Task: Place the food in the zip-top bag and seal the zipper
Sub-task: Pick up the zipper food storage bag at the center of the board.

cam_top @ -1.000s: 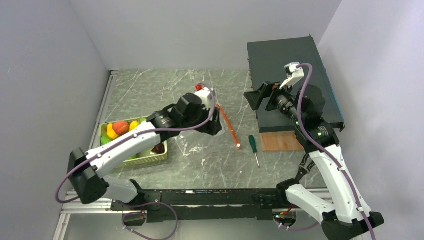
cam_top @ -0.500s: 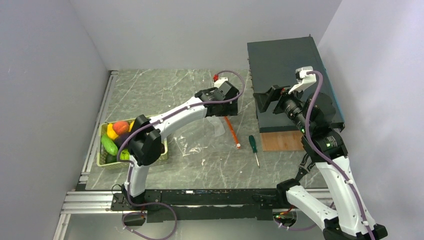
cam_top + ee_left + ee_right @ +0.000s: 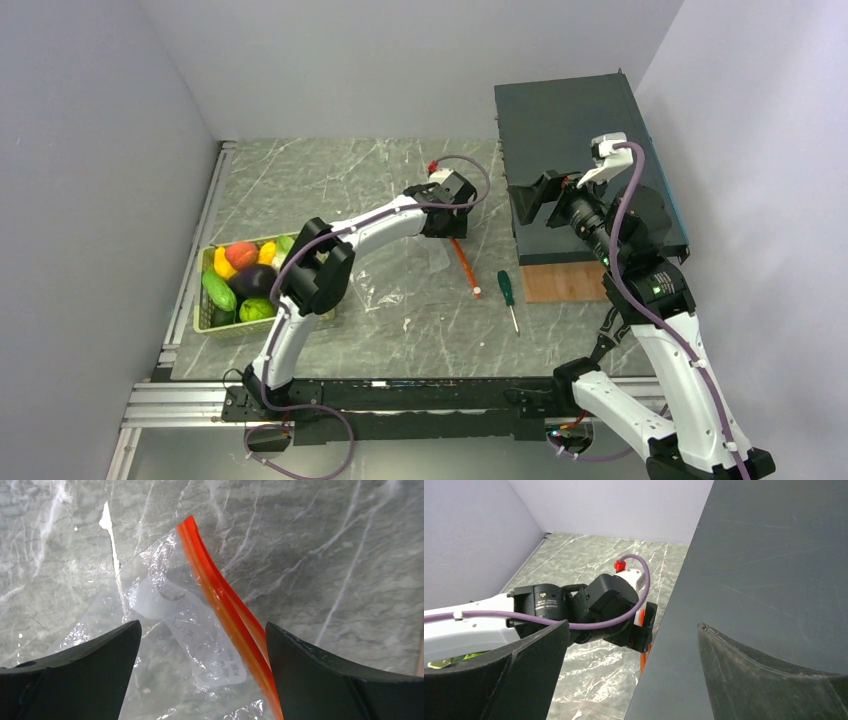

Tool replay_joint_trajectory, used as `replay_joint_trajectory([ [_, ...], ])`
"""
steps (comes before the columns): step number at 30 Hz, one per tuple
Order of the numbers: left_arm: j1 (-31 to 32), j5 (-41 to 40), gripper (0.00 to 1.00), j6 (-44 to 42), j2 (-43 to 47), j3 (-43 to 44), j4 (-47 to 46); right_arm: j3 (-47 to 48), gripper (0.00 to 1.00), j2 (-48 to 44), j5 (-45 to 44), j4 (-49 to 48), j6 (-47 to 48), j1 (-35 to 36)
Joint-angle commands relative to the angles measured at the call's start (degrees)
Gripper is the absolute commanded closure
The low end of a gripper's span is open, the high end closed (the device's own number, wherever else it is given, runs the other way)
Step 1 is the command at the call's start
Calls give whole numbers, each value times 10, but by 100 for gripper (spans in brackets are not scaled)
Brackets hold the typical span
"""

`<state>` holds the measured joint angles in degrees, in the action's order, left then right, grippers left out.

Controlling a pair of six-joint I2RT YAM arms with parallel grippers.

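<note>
The red-orange zipper already runs between my left gripper's spread fingers, so I should lower them onto it near its far end next and close there.
The zip-top bag lies flat and clear on the marble table, its red-orange zipper running along the right edge to a white slider. My left gripper hovers over the far end of the zipper, open. From the left wrist the zipper curves between the spread fingers of the left gripper, with the bag under them. The food sits in the green basket at the left. My right gripper stands open above the dark box's near-left corner, holding nothing.
A light green slatted basket stands at the left front. The large dark box fills the back right, with a wooden board in front of it. A green-handled screwdriver lies right of the zipper.
My left arm has come down toward the zipper's far end, and its jaws have widened. The right gripper shifted slightly right early on, then held still.
</note>
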<state>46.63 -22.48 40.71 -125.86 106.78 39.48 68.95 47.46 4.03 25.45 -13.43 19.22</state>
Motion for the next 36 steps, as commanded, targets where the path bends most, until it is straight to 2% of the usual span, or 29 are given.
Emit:
replay_joint_trajectory([
  [1, 3, -14, 0, -59, -21, 21, -25, 5, 0, -3, -14, -16, 10, 1],
  [4, 3, -4, 7, -76, -37, 24, -15, 5, 0, 0, -11, -15, 10, 1],
  [6, 1, 5, 19, -78, -37, 21, -7, 5, 0, 2, -12, -14, 10, 1],
  [8, -1, 10, 38, -82, -23, 8, -7, 2, 0, 2, -11, -15, 8, 1],
  [12, -6, 35, 84, -101, 38, -43, -34, 1, 0, 6, -7, -16, 5, 1],
  [14, -12, 50, 100, -107, 73, -61, -38, 4, 0, 10, -4, -14, 2, 1],
  [18, -26, 108, 100, -138, 157, -113, -70, -3, 0, 15, -5, -23, -11, 2],
  [24, -61, 260, 100, -190, 282, -184, -117, -36, 0, 4, 20, -75, -46, 2],
  [26, -76, 300, 100, -201, 318, -205, -128, -50, 0, -4, -11, -86, -72, 1],
  [30, -110, 384, 100, -226, 394, -261, -172, -10, 0, 42, -40, -26, -92, 1],
  [33, -137, 402, 100, -251, 445, -302, -199, 16, 0, 90, 16, -9, -103, 1],
  [36, -159, 414, 100, -274, 477, -335, -218, 22, 1, 112, 57, -32, -137, 14],
])
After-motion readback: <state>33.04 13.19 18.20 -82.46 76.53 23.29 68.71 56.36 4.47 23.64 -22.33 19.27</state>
